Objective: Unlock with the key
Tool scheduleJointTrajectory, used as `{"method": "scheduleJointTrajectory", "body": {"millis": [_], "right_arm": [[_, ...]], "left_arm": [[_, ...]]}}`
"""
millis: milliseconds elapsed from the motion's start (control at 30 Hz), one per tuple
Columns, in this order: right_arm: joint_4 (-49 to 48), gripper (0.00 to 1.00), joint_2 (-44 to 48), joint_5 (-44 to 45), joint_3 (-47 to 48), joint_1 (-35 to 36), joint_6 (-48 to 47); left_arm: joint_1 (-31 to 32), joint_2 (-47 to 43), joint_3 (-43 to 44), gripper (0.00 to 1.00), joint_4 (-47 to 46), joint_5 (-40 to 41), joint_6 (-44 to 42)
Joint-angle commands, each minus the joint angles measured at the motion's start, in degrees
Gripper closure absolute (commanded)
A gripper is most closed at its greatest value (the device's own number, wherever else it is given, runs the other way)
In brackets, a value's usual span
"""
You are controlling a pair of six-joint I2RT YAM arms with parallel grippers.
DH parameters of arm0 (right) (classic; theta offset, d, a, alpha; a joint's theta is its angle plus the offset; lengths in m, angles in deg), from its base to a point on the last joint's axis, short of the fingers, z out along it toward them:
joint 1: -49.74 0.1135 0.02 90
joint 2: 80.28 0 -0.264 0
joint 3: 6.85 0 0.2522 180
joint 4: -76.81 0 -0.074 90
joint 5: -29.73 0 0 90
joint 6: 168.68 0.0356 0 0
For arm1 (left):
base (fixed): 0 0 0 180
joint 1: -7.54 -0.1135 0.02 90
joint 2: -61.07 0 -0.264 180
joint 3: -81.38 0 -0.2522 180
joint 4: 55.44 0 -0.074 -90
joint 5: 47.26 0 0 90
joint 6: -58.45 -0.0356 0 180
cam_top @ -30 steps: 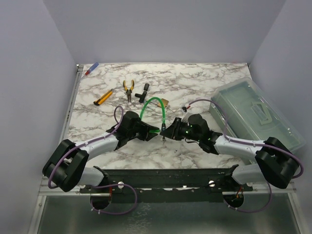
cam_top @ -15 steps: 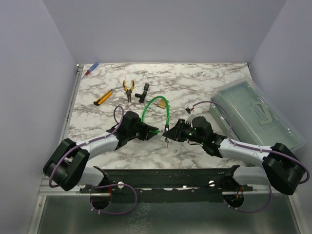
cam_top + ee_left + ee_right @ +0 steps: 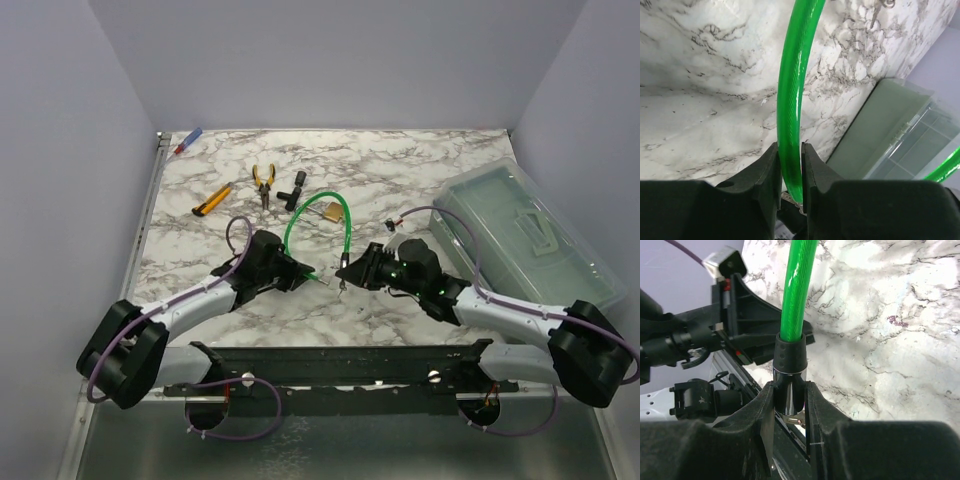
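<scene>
My left gripper moves away from my right gripper and down toward the marble table next, since the cable's end is free of the lock's body (image 3: 790,385).
A green cable lock (image 3: 296,218) arches above the marble table between my two grippers. My left gripper (image 3: 310,274) is shut on the green cable (image 3: 792,90) close to one end; a bit of metal shows below the jaws. My right gripper (image 3: 346,270) is shut on the chrome lock barrel (image 3: 790,385) at the cable's other end. A key (image 3: 796,419) sticks out under the barrel, and small keys (image 3: 341,287) hang below it in the top view. The two grippers face each other, a small gap apart.
A clear plastic toolbox (image 3: 530,235) stands at the right. A brass padlock (image 3: 330,211), a black part (image 3: 293,190), yellow-handled pliers (image 3: 263,183), a yellow utility knife (image 3: 212,200) and a marker (image 3: 187,141) lie at the back left. The left arm (image 3: 740,325) fills the right wrist view's left side.
Both grippers have moved slightly toward the near edge and a little apart. The green loop has tilted backward and widened. Both grips are unchanged.
</scene>
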Motion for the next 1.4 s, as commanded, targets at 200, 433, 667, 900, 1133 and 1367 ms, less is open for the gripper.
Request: {"method": "scheduleJointTrajectory", "body": {"millis": [200, 433, 667, 900, 1133, 1367], "right_arm": [[8.06, 1.0, 3.89, 4.53, 1.01, 0.34, -1.19], [13.17, 1.0, 9.86, 7.94, -4.2, 0.34, 3.53], [20.71, 1.0, 21.32, 14.05, -11.96, -0.18, 9.83], [22.13, 1.0, 23.39, 14.94, -15.29, -1.95, 11.52], [18.96, 1.0, 12.0, 12.59, -12.66, -5.22, 12.27], [17.94, 1.0, 4.87, 10.98, -8.45, -6.34, 10.69]], "left_arm": [[-1.57, -11.56, 8.44, 1.0, 19.81, 13.97, -28.67], [-7.3, -13.22, 10.21, 1.0, 29.14, 19.12, -34.65], [-14.74, -10.07, 8.3, 1.0, 30.03, 17.38, -37.06], [-17.29, -8.1, 7.9, 1.0, 29.94, 16.42, -39.55], [-17.61, -6.6, 5.24, 1.0, 28.84, 16.44, -39.3], [-17.6, -6.71, 2.01, 0.89, 26.21, 15.65, -38.23]]}}
